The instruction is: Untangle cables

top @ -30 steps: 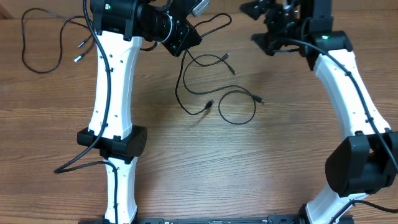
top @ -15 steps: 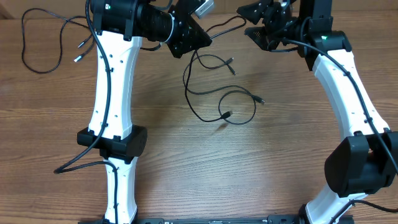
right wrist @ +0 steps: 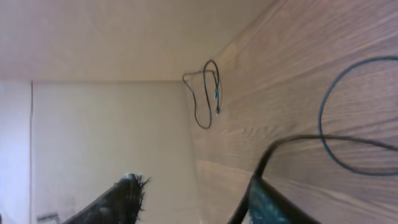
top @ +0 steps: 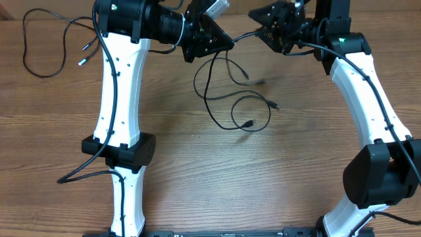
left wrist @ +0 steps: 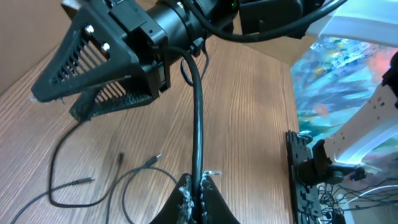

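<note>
My left gripper will next lift up toward the table's back edge, then release the thin black cable, as its plug end still lies across the loop.
A single thin black cable hangs from my left gripper down toward the table and ends in a plug, above another cable that lies there in a loop. In the left wrist view the left gripper is shut on one black cable that rises toward the right gripper's ribbed fingers. My right gripper sits just right of the left one, over the table's back edge. The right wrist view shows the right gripper with its jaws apart, a black cable lying against one finger.
A separate black cable lies coiled at the table's far left, its two plug ends pointing left toward the front; it also shows small in the right wrist view. Both white arms stand either side of the wooden table.
The left gripper has swung right with the cable, shifting its plugs rightward, while the looped cable on the table has stayed still. The right gripper has moved left toward it, and its jaws have narrowed.
</note>
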### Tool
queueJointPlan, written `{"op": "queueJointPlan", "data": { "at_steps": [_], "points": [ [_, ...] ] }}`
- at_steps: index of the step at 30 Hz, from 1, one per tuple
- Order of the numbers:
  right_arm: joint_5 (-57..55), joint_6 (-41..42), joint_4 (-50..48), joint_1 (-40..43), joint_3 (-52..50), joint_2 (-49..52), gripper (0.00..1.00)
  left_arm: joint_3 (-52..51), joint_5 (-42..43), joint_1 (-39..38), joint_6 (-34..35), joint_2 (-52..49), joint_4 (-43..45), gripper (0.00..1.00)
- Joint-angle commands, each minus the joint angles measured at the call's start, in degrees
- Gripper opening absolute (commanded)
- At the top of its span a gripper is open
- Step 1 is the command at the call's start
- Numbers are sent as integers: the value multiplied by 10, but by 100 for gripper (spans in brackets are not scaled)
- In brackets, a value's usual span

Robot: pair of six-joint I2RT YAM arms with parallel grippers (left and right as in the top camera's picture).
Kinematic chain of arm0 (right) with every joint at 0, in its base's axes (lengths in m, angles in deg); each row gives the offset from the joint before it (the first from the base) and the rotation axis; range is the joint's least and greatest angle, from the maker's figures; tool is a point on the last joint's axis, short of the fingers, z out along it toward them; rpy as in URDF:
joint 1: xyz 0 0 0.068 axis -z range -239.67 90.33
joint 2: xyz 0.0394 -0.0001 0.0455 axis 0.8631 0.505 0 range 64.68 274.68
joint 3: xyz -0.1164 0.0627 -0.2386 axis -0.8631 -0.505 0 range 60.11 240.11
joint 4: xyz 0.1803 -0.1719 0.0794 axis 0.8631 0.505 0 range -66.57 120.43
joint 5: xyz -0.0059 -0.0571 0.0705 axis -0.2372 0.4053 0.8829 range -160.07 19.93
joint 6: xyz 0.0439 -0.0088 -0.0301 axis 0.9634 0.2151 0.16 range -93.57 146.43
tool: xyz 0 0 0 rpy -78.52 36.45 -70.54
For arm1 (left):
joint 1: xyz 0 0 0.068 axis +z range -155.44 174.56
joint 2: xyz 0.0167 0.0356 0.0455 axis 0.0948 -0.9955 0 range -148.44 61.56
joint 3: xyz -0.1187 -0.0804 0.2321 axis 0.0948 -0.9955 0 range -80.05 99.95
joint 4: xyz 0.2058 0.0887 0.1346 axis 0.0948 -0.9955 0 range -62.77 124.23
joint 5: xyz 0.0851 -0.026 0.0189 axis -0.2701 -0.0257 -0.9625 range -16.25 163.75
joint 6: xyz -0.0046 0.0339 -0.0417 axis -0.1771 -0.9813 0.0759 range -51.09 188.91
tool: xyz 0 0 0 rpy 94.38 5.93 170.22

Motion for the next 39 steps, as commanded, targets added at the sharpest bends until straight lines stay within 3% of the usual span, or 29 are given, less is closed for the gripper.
{"op": "queueJointPlan", "data": {
  "at_steps": [1, 7, 13, 15, 19, 20, 21, 26, 29, 32, 39],
  "points": [
    [16, -1, 3, -2, 1, -4, 42, 2, 40, -3, -22, -5, 1, 4],
    [16, -2, 18, -2, 1, -4, 27, 2, 35, -1, -26, -5, 1, 4],
    [26, -34, 38, -2, 1, -4, 36, 2, 19, 3, -26, -5, 3, 4],
    [23, -95, 40, -2, 1, -4, 43, 2, 22, 6, -23, -5, 7, 4],
    [-39, -209, 65, 3, 1, -4, 69, 2, 28, 19, 74, -5, 48, 4],
    [-66, -218, 77, 7, 1, -4, 81, 2, 30, 23, 100, -5, 59, 4],
    [-93, -218, 89, 12, 1, -4, 99, 2, 36, 28, 128, -5, 71, 4],
    [-120, -219, 122, 44, 1, -4, 100, 2, 126, 50, 176, -5, 95, 4],
    [-115, -277, 140, 60, 1, -4, 100, 2, 177, 59, 192, -5, 113, 4],
    [-132, -340, 168, 67, 1, -4, 100, 2, 179, 63, 277, -5, 164, 4],
    [-224, -353, 227, 72, 1, -4, 100, 2, 175, 61, 434, -5, 257, 4]
  ]
}}
